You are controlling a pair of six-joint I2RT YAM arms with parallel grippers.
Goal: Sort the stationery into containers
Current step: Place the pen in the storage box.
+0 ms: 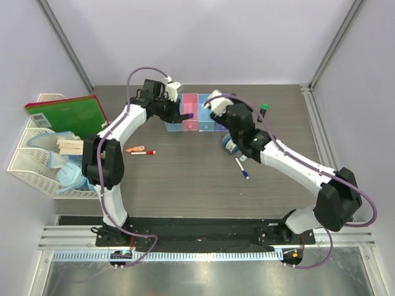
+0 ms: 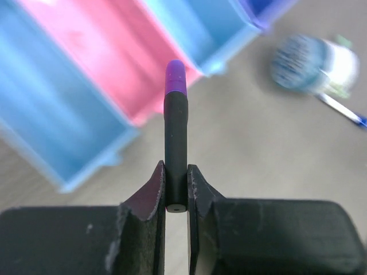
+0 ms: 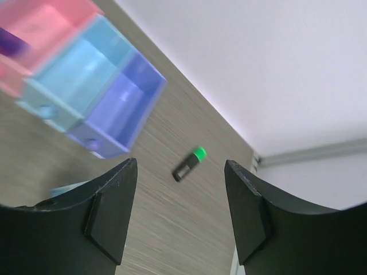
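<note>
The highlighter should go down into the blue end bin beside the pink bin. My left gripper will turn first to get over that bin, then bring the highlighter down in.
My left gripper (image 2: 176,177) is shut on a short black highlighter (image 2: 175,149) whose purple end points at the containers (image 1: 197,115), a row of joined bins. In the left wrist view that end hangs over the front edge of the pink bin (image 2: 114,57). My right gripper (image 3: 180,166) is open and empty, just right of the purple-blue bin (image 3: 123,109). Beyond it a green-capped highlighter (image 3: 190,163) lies on the table. The round blue jar (image 1: 231,146) and a blue-capped marker (image 1: 242,168) lie under the right arm. A red-capped marker (image 1: 143,152) lies left of centre.
A white mesh organiser (image 1: 37,160) stands at the table's left edge, holding a green notebook (image 1: 68,117) and wooden sticks (image 1: 69,147). A small orange item (image 1: 136,148) lies beside the red-capped marker. White walls enclose the back and both sides.
</note>
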